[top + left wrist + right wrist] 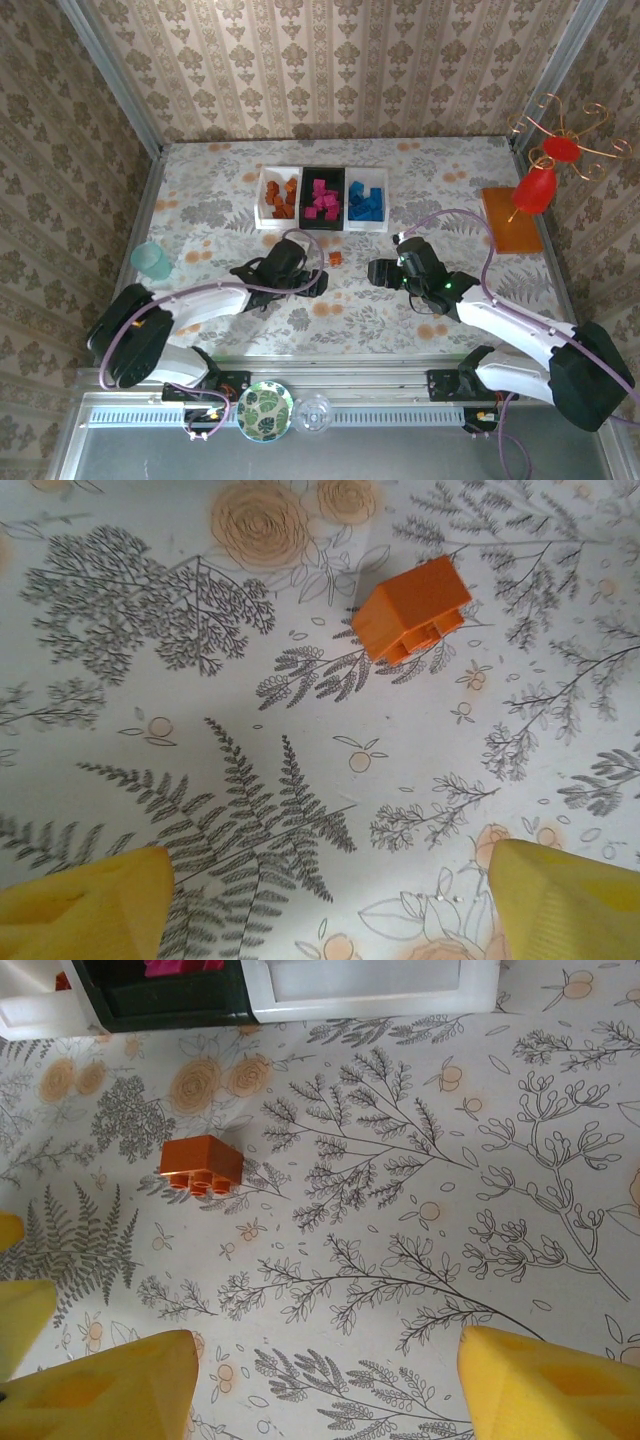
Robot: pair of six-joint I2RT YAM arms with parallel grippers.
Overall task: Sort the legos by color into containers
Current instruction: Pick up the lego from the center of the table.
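Note:
The left gripper will move outward and down onto the loose orange lego, which is outward of and below the gripper's fingers, because it is the only lego outside the bins.
The containers stand in a joined row at the back middle of the table. The left white bin holds orange-brown legos, the black middle bin holds magenta ones, and the right white bin holds blue ones. One orange lego lies loose on the cloth in front of the bins. My left gripper stands open just left of and nearer than that lego, nothing between its yellow pads. My right gripper is open to the right of the lego, also empty.
A teal cup stands at the left edge. An orange-brown board and a wire stand with red shapes are at the right. A green-patterned plate and a clear glass sit on the near rail.

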